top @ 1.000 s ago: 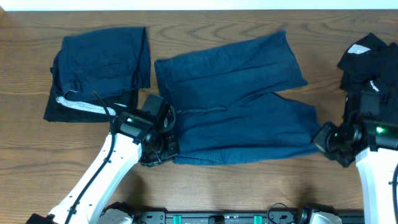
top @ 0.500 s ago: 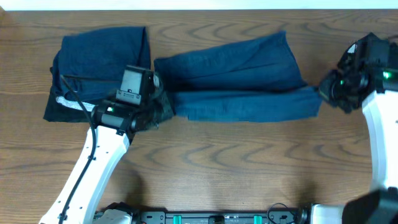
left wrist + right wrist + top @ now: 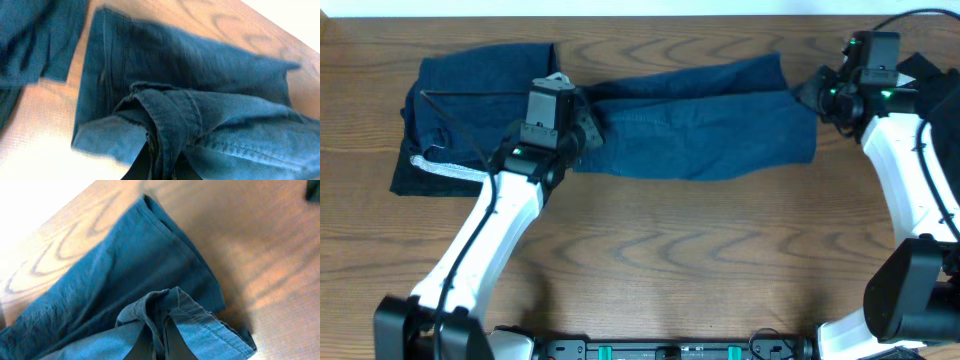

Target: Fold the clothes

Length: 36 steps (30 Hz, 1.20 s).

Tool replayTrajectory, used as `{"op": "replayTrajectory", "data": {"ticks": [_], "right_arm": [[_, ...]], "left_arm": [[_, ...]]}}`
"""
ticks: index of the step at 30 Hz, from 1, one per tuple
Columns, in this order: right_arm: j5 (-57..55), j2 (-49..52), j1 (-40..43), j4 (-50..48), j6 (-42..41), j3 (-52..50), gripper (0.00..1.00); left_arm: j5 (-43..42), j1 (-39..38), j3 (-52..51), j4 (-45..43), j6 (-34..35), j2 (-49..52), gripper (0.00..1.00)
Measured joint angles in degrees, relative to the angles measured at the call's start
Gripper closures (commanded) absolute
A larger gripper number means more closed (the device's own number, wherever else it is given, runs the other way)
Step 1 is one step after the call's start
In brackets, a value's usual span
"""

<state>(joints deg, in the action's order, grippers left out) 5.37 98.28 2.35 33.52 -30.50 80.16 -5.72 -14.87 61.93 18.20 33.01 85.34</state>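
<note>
A part of the shorts' lower layer is uncovered, so my left gripper will next carry the waistband end of the shorts outward toward that layer's far edge [image 3: 594, 90] [image 3: 116, 27] and let it go.
The navy-blue shorts [image 3: 700, 130] lie across the middle of the table, doubled over lengthwise into a long band. My left gripper [image 3: 585, 125] is shut on the waistband end at the band's left. In the left wrist view the bunched waistband [image 3: 165, 115] runs down between the fingers of the left gripper [image 3: 160, 167]. My right gripper [image 3: 810, 95] is shut on the leg hem at the band's right end. The right wrist view shows the hem [image 3: 165, 305] pinched in the right gripper [image 3: 160, 342] over the lower layer [image 3: 125, 265].
A folded navy garment [image 3: 485, 90] lies at the far left on top of a black one with white marks [image 3: 435, 168]. A black garment [image 3: 930, 75] is heaped at the far right edge. Bare wood [image 3: 700, 260] spans the table's front.
Both grippers have carried the shorts' near edge away from the table's front and over to the far edge. The shorts went from spread out to doubled over.
</note>
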Motion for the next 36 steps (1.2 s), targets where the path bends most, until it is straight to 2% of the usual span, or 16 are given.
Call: {"op": "replayTrajectory", "data": {"ticks": [8,21,22,23,24,25,27,28,31,36], "right_arm": [[-6.3,6.2,-3.8,-8.8,0.6,0.5,0.99],[-7.0,21.7,-5.9,-29.8,5.4,0.5,0.97],[-7.1,22.4,-5.9,-30.8,5.6,0.5,0.87],[-7.2,22.9,-5.9,-31.6,5.6,0.5,0.73],[-7.6,23.3,-5.9,-32.1,5.9,0.5,0.5],[-7.8,23.6,-5.9,-32.5,5.8,0.5,0.35],[-8.2,24.0,-5.9,-33.2,6.7,0.5,0.01],[-8.2,24.1,-5.9,-33.4,7.3,0.5,0.01],[-7.7,23.6,-5.9,-32.6,11.0,0.7,0.01],[-5.6,18.9,-5.9,-22.4,14.7,2.4,0.01]], "left_arm": [[6.4,0.0,0.0,-6.1,0.0,7.9,0.93],[12.0,0.0,0.0,-14.2,0.0,18.3,0.93],[12.1,0.0,0.0,-15.0,0.0,18.9,0.89],[12.2,0.0,0.0,-15.5,-0.2,19.4,0.77],[12.5,0.0,0.0,-15.9,-0.2,20.0,0.58],[12.8,0.1,0.0,-16.1,-0.3,20.3,0.45],[13.5,0.2,0.0,-16.5,-0.3,20.8,0.1],[13.7,0.2,0.0,-17.2,-1.0,20.9,0.03],[13.9,0.2,0.1,-18.8,-4.4,20.3,0.01],[13.9,0.2,0.1,-16.9,-7.9,13.9,0.01]]}}
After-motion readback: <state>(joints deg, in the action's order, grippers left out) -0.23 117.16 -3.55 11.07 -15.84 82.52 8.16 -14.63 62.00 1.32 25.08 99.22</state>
